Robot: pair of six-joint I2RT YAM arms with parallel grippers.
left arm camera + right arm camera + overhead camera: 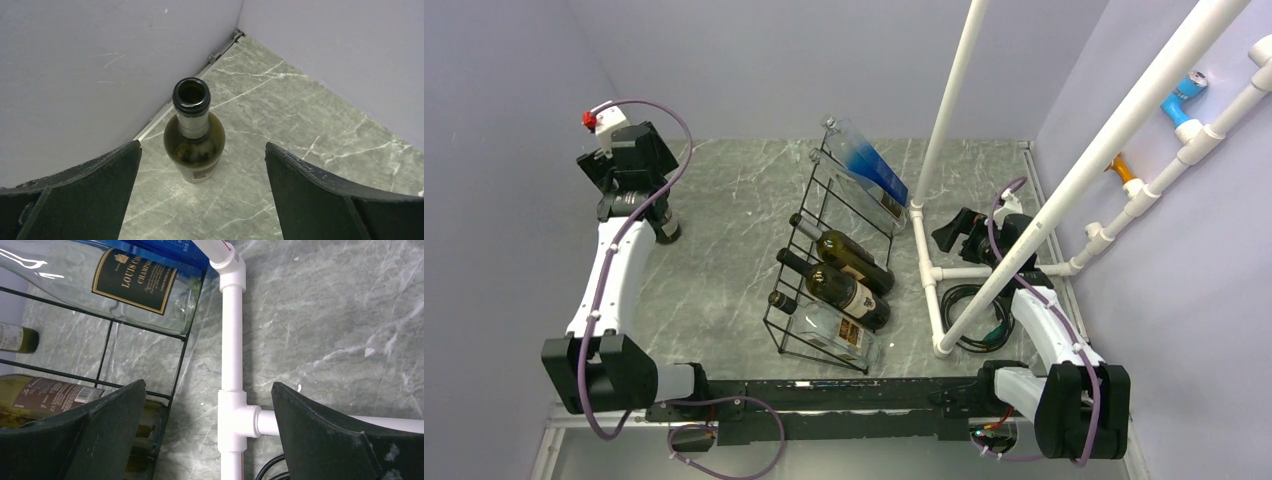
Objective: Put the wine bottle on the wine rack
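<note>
The neck of the dark green wine bottle stands upright below my fingers, so I should lower my open left gripper around it next and close.
A dark green wine bottle stands upright and uncorked on the marble floor, in the far left corner by the wall. My left gripper is open, one finger on each side of the bottle and short of it, touching nothing. In the top view the gripper hangs over the bottle. The black wire wine rack stands mid-table with several bottles lying on it. My right gripper is open and empty to the right of the rack, above a white pipe; it also shows in the right wrist view.
A white PVC pipe frame stands right of the rack, with a tee joint under my right gripper. A black cable coil lies beside it. Rack wires hold a clear labelled bottle and a green one.
</note>
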